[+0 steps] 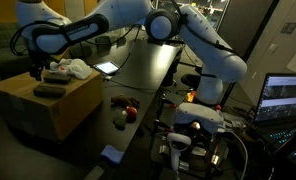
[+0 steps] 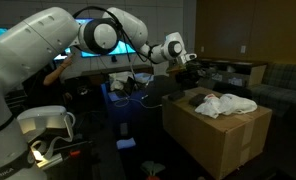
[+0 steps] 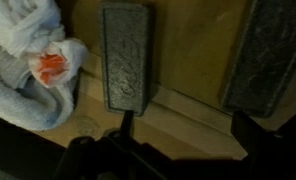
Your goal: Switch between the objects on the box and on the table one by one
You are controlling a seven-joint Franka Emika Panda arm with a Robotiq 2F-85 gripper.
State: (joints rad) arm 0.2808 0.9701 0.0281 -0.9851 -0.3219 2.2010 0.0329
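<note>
My gripper goes down and toward the right in the wrist view onto the block farther from the cloth [image 1: 49,91] next, since only cardboard lies between the gripper's fingers.
A cardboard box [image 1: 58,112] carries a white cloth [image 1: 77,68] and two dark grey blocks [image 1: 50,90]. In the wrist view, one block [image 3: 126,55] lies left of centre and another block [image 3: 263,50] at the right, with bare cardboard between them. The cloth [image 3: 23,70] wraps something orange [image 3: 50,66]. My gripper [image 3: 188,135] is open and empty, hovering just above the box top between the blocks; it also shows in both exterior views [image 1: 38,68] [image 2: 188,68]. On the dark table [image 1: 148,75] lie a red object [image 1: 131,113] and a dark round one [image 1: 118,111].
A lit phone or tablet [image 1: 107,68] lies on the table beside the box. A laptop [image 1: 285,98] and cables sit by the robot base. In an exterior view the box [image 2: 218,140] stands in front of a sofa [image 2: 283,80].
</note>
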